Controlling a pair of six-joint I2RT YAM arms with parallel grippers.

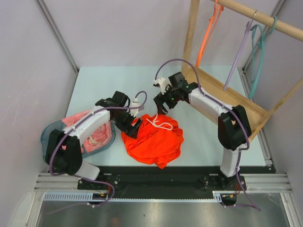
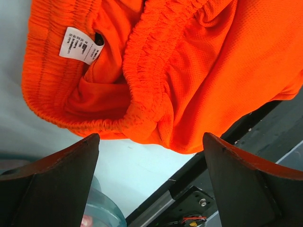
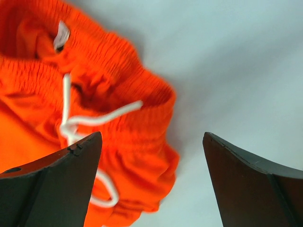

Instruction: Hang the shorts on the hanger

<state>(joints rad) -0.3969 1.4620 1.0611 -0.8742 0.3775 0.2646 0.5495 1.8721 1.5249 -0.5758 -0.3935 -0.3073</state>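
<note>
My open left gripper will ease down and slightly forward onto the waistband's folded end [image 2: 127, 123], as that gathered elastic curves just past its finger gap.
The orange-red shorts [image 1: 154, 139] lie crumpled on the table's middle front, white drawstring [image 1: 161, 123] on top. In the left wrist view the elastic waistband [image 2: 142, 90] and a white label [image 2: 80, 45] show just beyond the fingers. In the right wrist view the waistband [image 3: 118, 109] and drawstring [image 3: 71, 125] lie under the left finger. My left gripper [image 1: 134, 124] is open at the shorts' left edge. My right gripper [image 1: 162, 105] is open just above the shorts' far edge. The orange hanger [image 1: 208, 33] hangs on the wooden rail at the back right.
A lilac hanger [image 1: 239, 52] and a teal hanger [image 1: 258, 56] hang on the same rail [image 1: 265, 19] of a wooden rack [image 1: 232, 97]. A blue-grey bin [image 1: 47, 139] with a pale pink garment [image 1: 94, 135] sits at the left. The black base rail [image 1: 156, 175] runs along the front.
</note>
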